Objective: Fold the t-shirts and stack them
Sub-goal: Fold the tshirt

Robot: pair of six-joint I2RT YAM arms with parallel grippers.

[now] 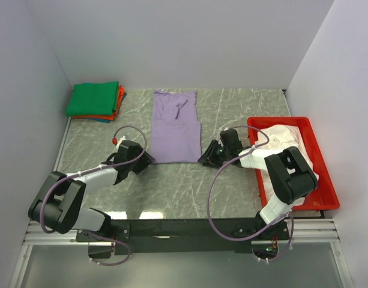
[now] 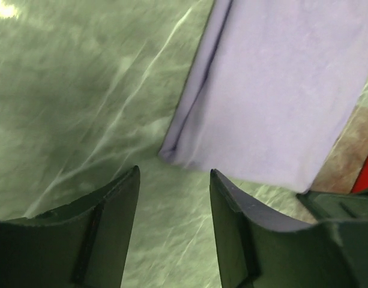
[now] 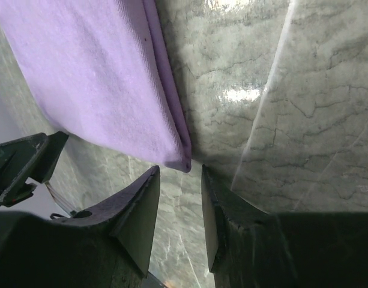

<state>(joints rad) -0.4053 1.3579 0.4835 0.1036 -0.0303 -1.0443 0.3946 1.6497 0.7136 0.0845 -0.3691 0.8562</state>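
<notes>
The lavender t-shirt's near corner point(image 1: 154, 161) point(image 2: 169, 153) is just ahead of my left gripper's fingers, with only tabletop between them, so my left gripper will ease forward next and close on it.
A lavender t-shirt point(image 1: 174, 127) lies flat in the table's middle, folded into a long strip. Its near left corner point(image 2: 171, 150) sits just ahead of my left gripper point(image 2: 174, 174), which is open with only tabletop between its fingers. Its near right corner point(image 3: 182, 161) lies just ahead of my right gripper point(image 3: 180, 171), also open and holding nothing. In the top view the left gripper point(image 1: 149, 158) and right gripper point(image 1: 203, 159) flank the shirt's near edge. A folded stack with a green t-shirt point(image 1: 93, 98) on top of orange-red and blue ones sits at the back left. A pale pinkish-white t-shirt point(image 1: 289, 143) lies crumpled in the tray.
A red plastic tray point(image 1: 323, 180) stands at the right, next to the right arm. White walls close in the table at the back and both sides. The marbled tabletop point(image 1: 171, 186) runs between the arms and the shirt.
</notes>
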